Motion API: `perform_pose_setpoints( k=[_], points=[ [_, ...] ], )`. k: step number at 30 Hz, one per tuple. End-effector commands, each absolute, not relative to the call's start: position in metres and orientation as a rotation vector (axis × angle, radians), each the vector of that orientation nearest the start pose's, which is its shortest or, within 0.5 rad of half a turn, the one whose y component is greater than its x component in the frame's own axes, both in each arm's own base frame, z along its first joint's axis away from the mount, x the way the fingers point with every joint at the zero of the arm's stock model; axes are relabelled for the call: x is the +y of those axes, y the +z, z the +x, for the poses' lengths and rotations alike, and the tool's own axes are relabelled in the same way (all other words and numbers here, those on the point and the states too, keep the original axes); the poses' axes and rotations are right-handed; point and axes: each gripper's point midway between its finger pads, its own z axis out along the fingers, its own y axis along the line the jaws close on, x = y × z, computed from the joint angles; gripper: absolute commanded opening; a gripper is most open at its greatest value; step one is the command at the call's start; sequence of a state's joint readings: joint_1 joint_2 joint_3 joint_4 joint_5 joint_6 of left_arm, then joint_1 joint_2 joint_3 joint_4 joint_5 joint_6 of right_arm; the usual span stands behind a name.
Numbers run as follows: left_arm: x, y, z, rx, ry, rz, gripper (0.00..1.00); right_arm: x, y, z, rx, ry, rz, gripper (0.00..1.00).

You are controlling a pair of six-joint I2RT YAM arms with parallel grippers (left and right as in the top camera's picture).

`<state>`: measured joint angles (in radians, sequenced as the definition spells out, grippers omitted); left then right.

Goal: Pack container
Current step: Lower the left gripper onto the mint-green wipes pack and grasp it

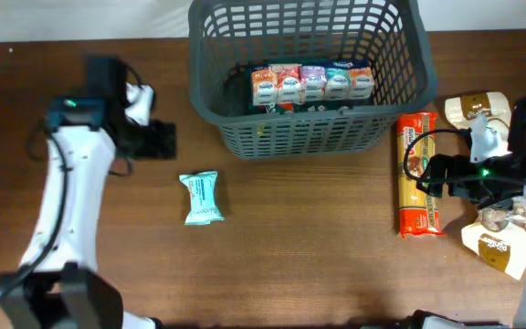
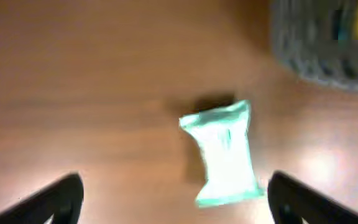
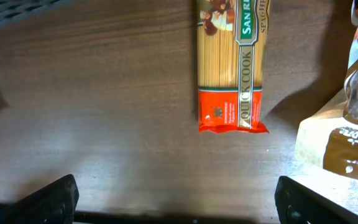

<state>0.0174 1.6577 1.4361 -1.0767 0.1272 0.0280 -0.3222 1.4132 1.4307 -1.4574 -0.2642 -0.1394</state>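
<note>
The mint green packet lies below my left gripper and to its right in the overhead view, so I will descend that way, open fingers astride the packet's middle (image 1: 203, 198) (image 2: 227, 158).
The container (image 1: 309, 137), a dark grey latticed basket, stands at the back centre and holds a row of small cartons (image 1: 310, 82). A mint green packet (image 1: 201, 197) lies on the table in front of its left corner. My left gripper (image 1: 158, 139) is open and empty, up and left of that packet. In the left wrist view the packet (image 2: 224, 154) lies ahead of the open fingers (image 2: 176, 202), towards the right one, and the container's corner (image 2: 322, 43) shows blurred. My right gripper (image 1: 435, 174) is open and empty over a spaghetti packet (image 1: 418, 174). That packet (image 3: 232, 62) lies ahead of the open fingers (image 3: 176, 199).
Two cream and brown bags lie at the right, one at the back (image 1: 471, 110) and one nearer the front (image 1: 499, 245); the nearer one shows in the right wrist view (image 3: 347, 137). The table is brown wood.
</note>
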Motion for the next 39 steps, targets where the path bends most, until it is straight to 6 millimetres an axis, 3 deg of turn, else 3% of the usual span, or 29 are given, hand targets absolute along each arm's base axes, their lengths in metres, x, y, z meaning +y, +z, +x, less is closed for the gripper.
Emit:
perform_pose_setpoints(
  k=[1, 5, 10, 14, 20, 26, 39],
  points=[
    [-0.044, 0.105, 0.343, 2.901, -0.377, 0.042, 0.95, -0.038, 0.205, 0.259, 2.904, 0.348, 0.224, 0.99],
    [-0.047, 0.066, 0.33, 2.931, -0.362, -0.024, 0.98, -0.038, 0.205, 0.259, 2.904, 0.348, 0.224, 0.99],
    [-0.049, 0.04, 0.317, 2.956, -0.371, -0.061, 0.98, -0.038, 0.205, 0.259, 2.904, 0.348, 0.224, 0.99],
    [-0.055, 0.032, 0.31, 2.971, -0.371, -0.057, 0.96, -0.038, 0.205, 0.259, 2.904, 0.348, 0.224, 0.99],
    [-0.059, 0.027, 0.309, 2.984, -0.228, -0.078, 0.94, -0.037, 0.205, 0.258, 2.906, 0.349, 0.224, 0.99],
    [-0.07, 0.021, 0.306, 3.004, -0.202, -0.172, 0.94, -0.037, 0.205, 0.257, 2.911, 0.352, 0.226, 0.99],
    [-0.069, -0.012, 0.303, 3.065, -0.152, -0.372, 0.93, -0.037, 0.205, 0.256, 2.916, 0.354, 0.227, 0.99]
  ],
)
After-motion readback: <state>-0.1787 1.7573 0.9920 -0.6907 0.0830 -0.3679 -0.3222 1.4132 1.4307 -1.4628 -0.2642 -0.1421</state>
